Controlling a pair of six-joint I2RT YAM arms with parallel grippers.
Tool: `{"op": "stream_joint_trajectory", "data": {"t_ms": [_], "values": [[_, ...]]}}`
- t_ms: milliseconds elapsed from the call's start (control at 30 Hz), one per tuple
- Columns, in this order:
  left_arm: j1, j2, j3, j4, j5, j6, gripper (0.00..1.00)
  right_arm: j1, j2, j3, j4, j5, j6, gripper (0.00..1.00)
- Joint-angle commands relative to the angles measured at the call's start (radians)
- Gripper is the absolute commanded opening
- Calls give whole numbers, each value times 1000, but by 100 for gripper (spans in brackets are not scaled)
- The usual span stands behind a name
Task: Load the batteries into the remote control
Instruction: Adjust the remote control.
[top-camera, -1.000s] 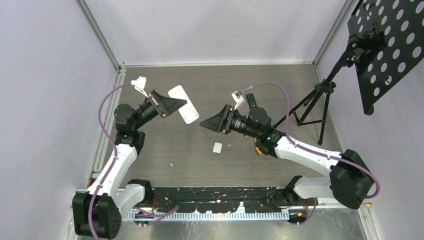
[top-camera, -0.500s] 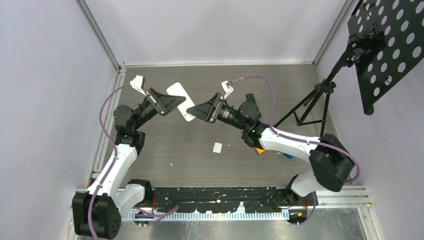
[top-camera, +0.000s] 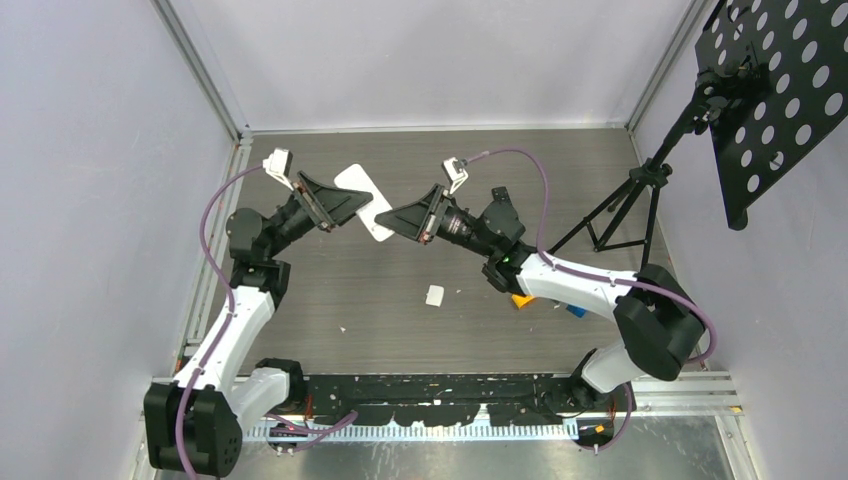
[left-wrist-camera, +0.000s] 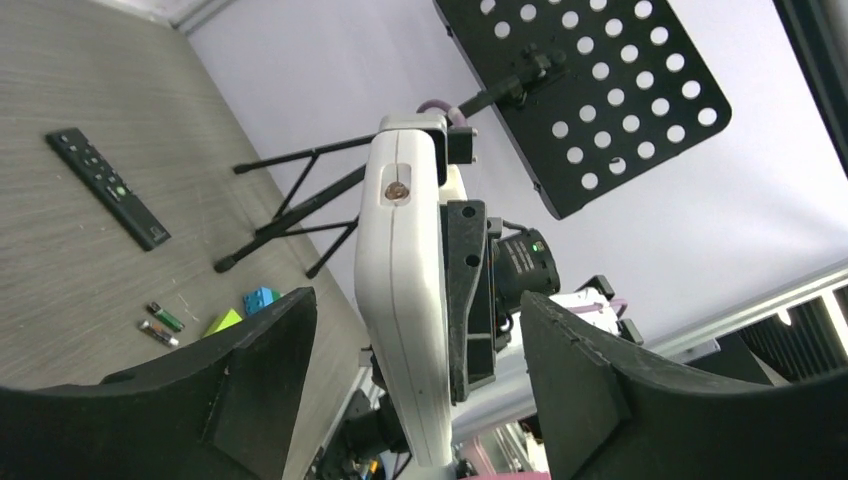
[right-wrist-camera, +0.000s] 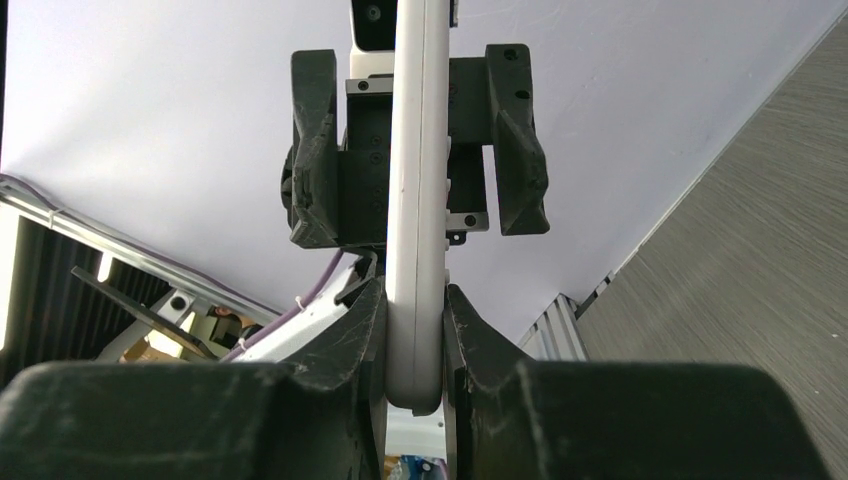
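The left gripper turns, draws back and closes around the free screw end (top-camera: 352, 178) (left-wrist-camera: 397, 180) next, while my right gripper holds one end of the white remote control.
The white remote control (top-camera: 356, 186) hangs edge-on in the air between both grippers. My right gripper (right-wrist-camera: 415, 300) is shut on its lower end (right-wrist-camera: 414, 250), a finger pressed against each flat face. My left gripper (left-wrist-camera: 415, 320) stands open around the remote (left-wrist-camera: 400, 280), with gaps on both sides. From above, the left gripper (top-camera: 352, 205) and right gripper (top-camera: 392, 222) meet at the remote. Two thin batteries (left-wrist-camera: 162, 325) lie on the table, seen only in the left wrist view.
A black remote (left-wrist-camera: 107, 187) lies on the table beyond the batteries. Green (left-wrist-camera: 222, 322) and blue (left-wrist-camera: 260, 298) blocks sit near them, and an orange block (top-camera: 521, 300) by the right arm. A small white piece (top-camera: 435, 295) lies mid-table. A music stand's tripod (top-camera: 640, 205) stands at right.
My right arm swung left to the remote and its jaws closed on it. My left gripper, which had been holding the remote, opened.
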Motion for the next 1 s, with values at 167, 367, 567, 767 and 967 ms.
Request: {"op": "stream_joint_trajectory", "data": {"t_ms": [167,367,567,767,967], "values": [[7,57,203,-192,278,129,78,-115,-125,31,-34,-295,-34,0],[7,39,233,-349,375,234,74,-142,-144,84,-223,-486,-124,0],[6,22,262,-476,413,300,71,-141,-185,213,-733,-531,-509,0],[3,11,267,-606,477,392,64,-141,-183,304,-997,-502,-696,0],[-19,2,269,-682,469,460,58,-141,-129,380,-1095,-548,-766,0]]}}
